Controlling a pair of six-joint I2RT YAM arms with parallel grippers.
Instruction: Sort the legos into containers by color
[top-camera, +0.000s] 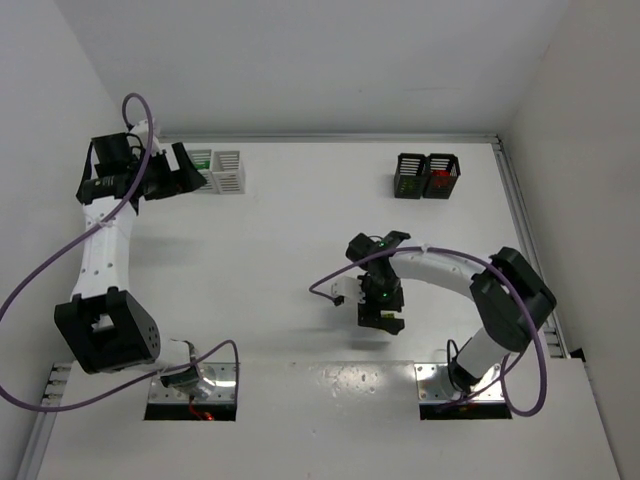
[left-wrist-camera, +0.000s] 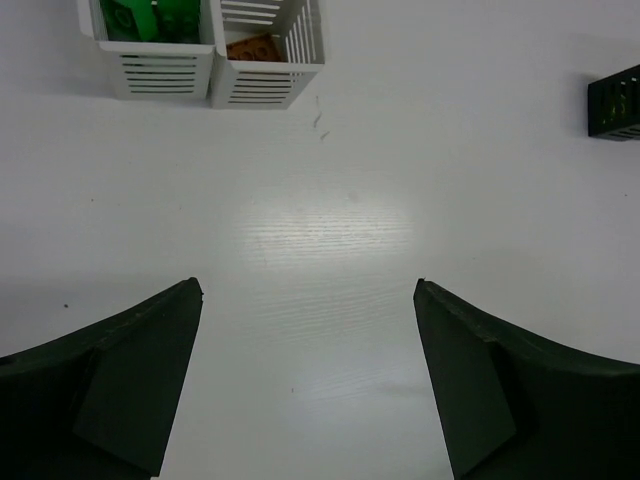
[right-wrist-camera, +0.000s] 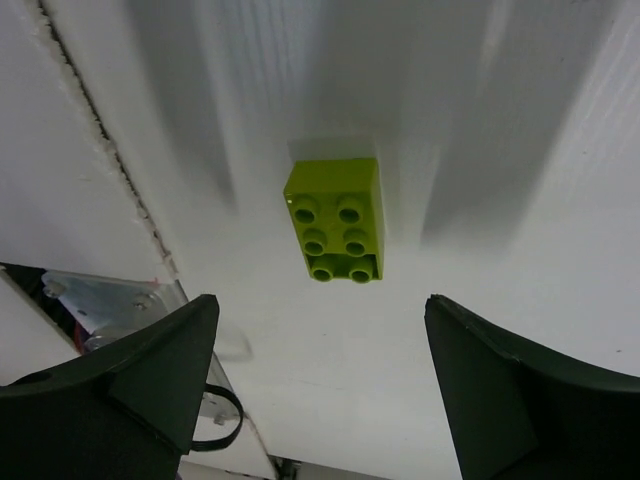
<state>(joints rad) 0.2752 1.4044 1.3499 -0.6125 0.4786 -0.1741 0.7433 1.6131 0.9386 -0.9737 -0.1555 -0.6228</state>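
My right gripper is above the lime green lego, which lies on the tabletop. It needs to move down next until its open fingers are on both long sides of the lego.
A lime green lego (right-wrist-camera: 335, 220) lies flat on the white table, studs up, just ahead of my right gripper (right-wrist-camera: 320, 300), whose jaws are wide open and empty. In the top view the right gripper (top-camera: 380, 320) points down at the near middle of the table and hides most of that brick. The white pair of containers (left-wrist-camera: 210, 75) holds dark green legos (left-wrist-camera: 150, 20) in its left bin and an orange-brown lego (left-wrist-camera: 255, 47) in its right bin. My left gripper (left-wrist-camera: 308, 290) is open and empty, just short of the white pair (top-camera: 218, 172).
The black pair of containers (top-camera: 427, 176) stands at the far right, with red legos (top-camera: 441, 181) in its right bin; one corner shows in the left wrist view (left-wrist-camera: 615, 102). The table's near edge and a metal mounting plate (right-wrist-camera: 100, 300) lie close beside the right gripper.
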